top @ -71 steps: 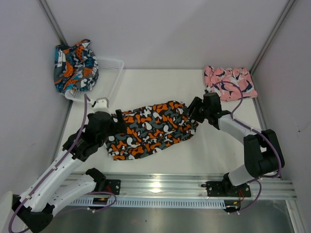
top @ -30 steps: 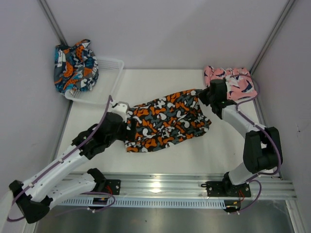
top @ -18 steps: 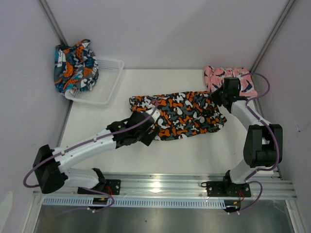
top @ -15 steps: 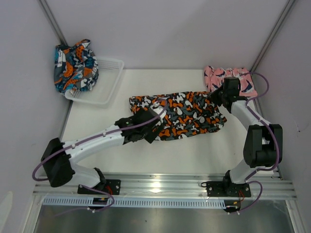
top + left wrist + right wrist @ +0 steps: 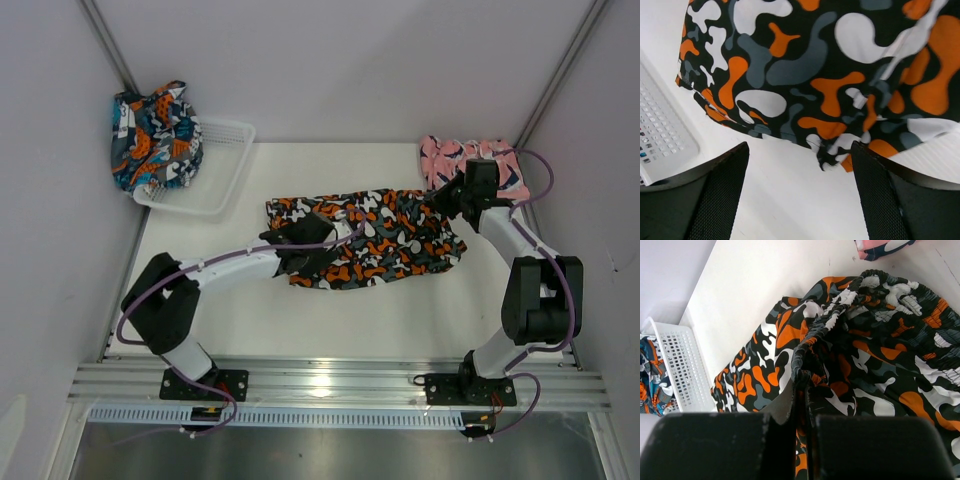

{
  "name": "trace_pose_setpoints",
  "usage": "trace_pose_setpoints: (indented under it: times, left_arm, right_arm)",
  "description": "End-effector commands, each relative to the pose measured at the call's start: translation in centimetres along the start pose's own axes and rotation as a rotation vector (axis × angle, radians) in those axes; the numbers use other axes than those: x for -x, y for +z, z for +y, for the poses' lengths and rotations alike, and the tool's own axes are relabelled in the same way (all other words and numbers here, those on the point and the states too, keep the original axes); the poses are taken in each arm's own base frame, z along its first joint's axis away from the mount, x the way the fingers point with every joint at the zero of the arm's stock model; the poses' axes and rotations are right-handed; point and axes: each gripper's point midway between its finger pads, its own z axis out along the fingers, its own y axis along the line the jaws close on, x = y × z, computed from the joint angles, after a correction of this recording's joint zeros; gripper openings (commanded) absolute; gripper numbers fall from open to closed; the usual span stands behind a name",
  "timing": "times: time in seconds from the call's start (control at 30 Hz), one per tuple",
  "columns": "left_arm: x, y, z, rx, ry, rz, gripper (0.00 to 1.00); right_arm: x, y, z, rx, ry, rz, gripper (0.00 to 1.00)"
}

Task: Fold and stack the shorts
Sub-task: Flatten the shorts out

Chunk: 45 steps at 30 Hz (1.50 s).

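The left gripper will go down onto the hem's pointed corner (image 5: pixel 829 159) and close there, since that corner sticks out over bare table just ahead of the open fingers.
The black shorts with orange-white blotches (image 5: pixel 385 232) lie spread across the middle of the table. My right gripper (image 5: pixel 452 203) is shut on their bunched waistband (image 5: pixel 812 347) at the right end, just in front of the pink shorts (image 5: pixel 478 166). My left gripper (image 5: pixel 300 255) hovers over the shorts' front left part, open. In the left wrist view its fingers (image 5: pixel 722 192) straddle bare table, and the hem (image 5: pixel 832 159) lies just ahead of the left gripper (image 5: pixel 799 150). The teal-navy shorts (image 5: pixel 153 135) sit heaped on the basket's left end.
The white mesh basket (image 5: pixel 222 172) stands at the back left corner, and it also shows in the wrist views (image 5: pixel 662 142) (image 5: pixel 682 365). Grey walls close in the table on the left, back and right. The metal rail (image 5: pixel 330 380) runs along the front.
The right arm carried the black shorts to the right, up to the pink pair. The left gripper moved right along the front hem. The right grip has closed on the waistband.
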Motion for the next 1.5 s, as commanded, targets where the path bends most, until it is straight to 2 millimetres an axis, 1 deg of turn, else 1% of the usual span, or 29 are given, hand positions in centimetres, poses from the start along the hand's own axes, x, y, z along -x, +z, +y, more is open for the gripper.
trace_pose_setpoints:
  times: [0.0, 0.07, 0.1, 0.17, 0.2, 0.3, 0.37, 0.4, 0.43, 0.47, 0.57, 0.6, 0.63, 0.67, 0.73, 0.83, 0.87, 0.93, 0.97, 1.0, 1.03, 1.07, 1.13, 1.2, 1.23, 1.3, 1.4, 1.43, 1.47]
  left_arm:
    - [0.3, 1.5, 1.1, -0.021, 0.015, -0.031, 0.81]
    - [0.2, 1.7, -0.1, -0.096, 0.011, -0.038, 0.80]
    - [0.0, 1.8, -0.3, -0.108, 0.030, -0.033, 0.81]
    - [-0.4, 1.7, -1.1, -0.145, 0.041, -0.034, 0.83]
    - [-0.4, 1.5, -1.3, -0.158, 0.040, -0.042, 0.86]
    - [-0.1, 0.3, -1.5, -0.181, 0.043, -0.091, 0.89]
    - [-0.9, -0.1, -1.8, -0.189, 0.065, -0.101, 0.89]
    - [-0.7, -0.6, -1.3, -0.172, 0.081, -0.125, 0.89]
    - [-1.1, -0.6, -1.3, -0.166, 0.091, -0.124, 0.89]
    - [-1.2, -0.5, -1.2, -0.154, 0.092, -0.131, 0.89]
    - [-2.3, 0.4, -1.1, -0.127, 0.105, -0.074, 0.87]
    - [-2.5, 1.1, -1.0, -0.123, 0.104, -0.043, 0.82]
    - [-3.3, 1.4, -1.2, -0.131, 0.108, -0.006, 0.80]
    - [-3.4, 1.7, -1.3, -0.139, 0.099, 0.006, 0.77]
    - [-3.8, 2.6, -1.4, -0.148, 0.088, 0.031, 0.76]
    - [-4.5, 3.4, -0.3, -0.111, 0.073, 0.069, 0.74]
    - [-4.7, 3.6, -0.1, -0.112, 0.061, 0.076, 0.70]
    - [-4.5, 4.0, -0.1, -0.122, 0.048, 0.084, 0.68]
    - [-4.6, 4.2, 0.2, -0.115, 0.046, 0.092, 0.61]
    - [-4.9, 4.4, 0.5, -0.105, 0.044, 0.106, 0.56]
    - [-4.8, 4.4, 1.0, -0.092, 0.039, 0.112, 0.52]
    - [-4.5, 4.4, 1.4, -0.083, 0.027, 0.110, 0.47]
    - [-4.0, 4.0, 1.7, -0.085, 0.015, 0.091, 0.46]
    - [-3.7, 3.4, 2.0, -0.078, 0.011, 0.067, 0.37]
    - [-3.7, 3.3, 2.2, -0.069, 0.009, 0.061, 0.23]
    - [-3.5, 3.0, 2.7, -0.048, 0.005, 0.054, 0.01]
    - [-3.0, 2.8, 2.8, -0.051, -0.017, 0.052, 0.00]
    - [-3.3, 2.6, 2.9, -0.051, -0.020, 0.066, 0.00]
    - [-2.7, 2.2, 3.4, -0.032, -0.056, 0.061, 0.00]
  right_arm:
    - [0.3, -0.3, 0.8, 0.052, -0.021, 0.001, 0.00]
    - [0.3, -0.3, 0.8, 0.054, -0.020, 0.002, 0.00]
    - [0.4, -0.3, 0.7, 0.054, -0.020, 0.000, 0.00]
    - [0.3, -0.3, 0.6, 0.051, -0.020, 0.001, 0.00]
    - [0.3, -0.3, 0.6, 0.053, -0.020, 0.001, 0.00]
    - [0.3, -0.3, 0.3, 0.050, -0.016, 0.003, 0.00]
    - [0.3, -0.3, 0.3, 0.050, -0.014, 0.003, 0.00]
    - [0.3, -0.3, 0.3, 0.052, -0.014, 0.002, 0.00]
    - [0.3, -0.2, 0.2, 0.050, -0.010, 0.002, 0.00]
    - [0.3, -0.2, 0.2, 0.052, -0.011, 0.002, 0.00]
    - [0.3, -0.2, 0.2, 0.054, -0.008, 0.003, 0.00]
    - [0.2, -0.2, 0.2, 0.054, -0.007, 0.005, 0.00]
    - [0.2, -0.2, 0.2, 0.055, -0.009, 0.004, 0.00]
    - [0.2, -0.3, 0.2, 0.055, -0.009, 0.004, 0.00]
    - [0.2, -0.3, 0.1, 0.054, -0.011, 0.003, 0.00]
    - [0.2, -0.4, 0.1, 0.056, -0.010, 0.004, 0.00]
    - [0.2, -0.4, 0.1, 0.057, -0.011, 0.003, 0.00]
    - [0.2, -0.5, 0.1, 0.058, -0.008, 0.002, 0.00]
    - [0.2, -0.5, 0.2, 0.061, -0.007, 0.001, 0.00]
    - [0.2, -0.5, 0.3, 0.063, -0.008, 0.001, 0.00]
    - [0.3, -0.5, 0.3, 0.063, -0.008, -0.001, 0.00]
    - [0.2, -0.5, 0.2, 0.062, -0.008, 0.000, 0.00]
    - [0.3, -0.5, 0.2, 0.061, -0.008, -0.001, 0.00]
    - [0.2, -0.5, 0.2, 0.062, -0.008, 0.000, 0.00]
    - [0.2, -0.5, 0.2, 0.062, -0.009, 0.000, 0.00]
    - [0.2, -0.5, 0.2, 0.063, -0.009, -0.001, 0.00]
    - [0.2, -0.5, 0.2, 0.061, -0.009, 0.001, 0.00]
    - [0.2, -0.5, 0.2, 0.060, -0.011, 0.002, 0.00]
    - [0.2, -0.7, 0.2, 0.057, -0.010, 0.007, 0.00]
